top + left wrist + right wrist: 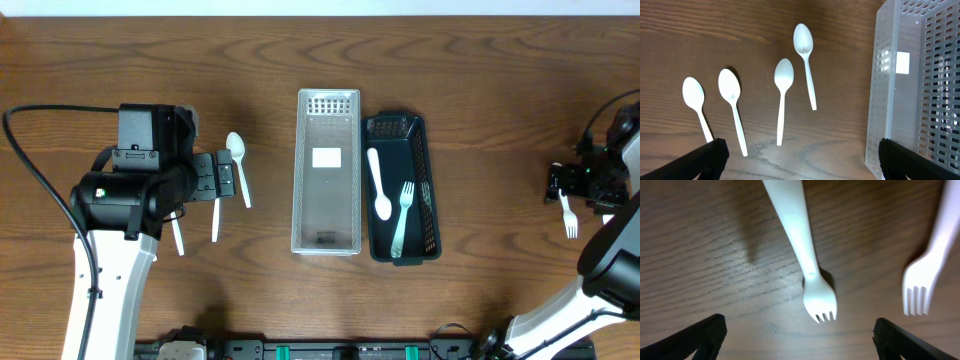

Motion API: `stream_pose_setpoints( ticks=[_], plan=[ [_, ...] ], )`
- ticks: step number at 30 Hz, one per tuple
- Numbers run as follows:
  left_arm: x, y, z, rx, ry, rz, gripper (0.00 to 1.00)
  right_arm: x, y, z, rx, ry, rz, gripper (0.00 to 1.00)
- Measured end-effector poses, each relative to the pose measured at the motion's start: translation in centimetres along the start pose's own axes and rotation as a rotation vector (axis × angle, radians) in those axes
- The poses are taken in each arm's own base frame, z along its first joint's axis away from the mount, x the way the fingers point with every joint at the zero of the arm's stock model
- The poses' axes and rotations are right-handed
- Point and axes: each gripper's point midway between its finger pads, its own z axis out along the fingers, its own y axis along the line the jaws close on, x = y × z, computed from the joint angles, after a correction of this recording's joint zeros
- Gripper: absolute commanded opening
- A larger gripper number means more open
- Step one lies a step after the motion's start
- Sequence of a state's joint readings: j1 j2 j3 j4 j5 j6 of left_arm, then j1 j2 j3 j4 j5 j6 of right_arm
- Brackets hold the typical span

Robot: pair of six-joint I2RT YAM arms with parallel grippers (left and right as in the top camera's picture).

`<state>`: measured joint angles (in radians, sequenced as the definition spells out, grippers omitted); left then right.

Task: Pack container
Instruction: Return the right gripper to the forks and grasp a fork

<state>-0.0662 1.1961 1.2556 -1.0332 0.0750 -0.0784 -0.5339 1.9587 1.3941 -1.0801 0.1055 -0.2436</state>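
Note:
The white fork's tined head (pixel 570 225) (pixel 820 299) is below my right gripper. I need to bring my right gripper down onto it next and close across its sides.
Several white plastic spoons (pixel 783 80) lie on the wood table left of the clear perforated container (pixel 328 240); several spoons show in the overhead view. The container also shows in the left wrist view (pixel 880 100). The black basket (pixel 432 190) beside it holds a white spoon (pixel 380 185) and a white fork (pixel 402 215). My left gripper (pixel 222 178) is open and empty above the spoons' handles, as the left wrist view (pixel 800 160) shows. My right gripper (pixel 799 335) is open and empty over a white fork (pixel 812 275), with a second fork (pixel 922 275) to its right. One fork (pixel 568 215) shows at the far right.
The clear container carries a white label (pixel 327 157) on its floor. The right arm (pixel 610 250) stands at the table's right edge and the left arm (pixel 110 250) at the left. A black cable (pixel 30 150) loops at the far left.

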Motion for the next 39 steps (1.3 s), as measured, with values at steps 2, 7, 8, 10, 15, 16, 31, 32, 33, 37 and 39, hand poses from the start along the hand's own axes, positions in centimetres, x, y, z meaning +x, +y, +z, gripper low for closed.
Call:
stream_pose_setpoints(
  ticks=[2,7,8,10,15,16,31,32,33,37,39],
  plan=[
    [0.0,0.0,0.0,0.0,0.0,0.0,0.98,0.2,0.2,1.1,-0.008,0.032,-0.007,0.94],
    [0.0,0.0,0.0,0.0,0.0,0.0,0.98,0.6,0.4,3.0,-0.024,0.092,-0.015,0.93],
    [0.0,0.0,0.0,0.0,0.0,0.0,0.98,0.7,0.5,3.3,-0.026,0.099,-0.016,0.93],
    [0.0,0.0,0.0,0.0,0.0,0.0,0.98,1.0,0.6,3.7,-0.032,0.113,-0.017,0.93],
    [0.0,0.0,0.0,0.0,0.0,0.0,0.98,1.7,0.9,4.1,-0.055,0.114,-0.016,0.8],
    [0.0,0.0,0.0,0.0,0.0,0.0,0.98,1.8,0.9,4.1,-0.057,0.112,-0.013,0.76],
    [0.0,0.0,0.0,0.0,0.0,0.0,0.98,2.2,1.0,4.2,-0.072,0.117,-0.002,0.27],
    [0.0,0.0,0.0,0.0,0.0,0.0,0.98,2.2,1.0,4.2,-0.074,0.118,-0.003,0.26],
    [0.0,0.0,0.0,0.0,0.0,0.0,0.98,2.2,1.1,4.1,-0.077,0.117,-0.001,0.25],
    [0.0,0.0,0.0,0.0,0.0,0.0,0.98,2.2,1.2,4.1,-0.082,0.114,0.0,0.22],
    [0.0,0.0,0.0,0.0,0.0,0.0,0.98,2.2,1.2,4.1,-0.082,0.114,0.0,0.22]
  ],
)
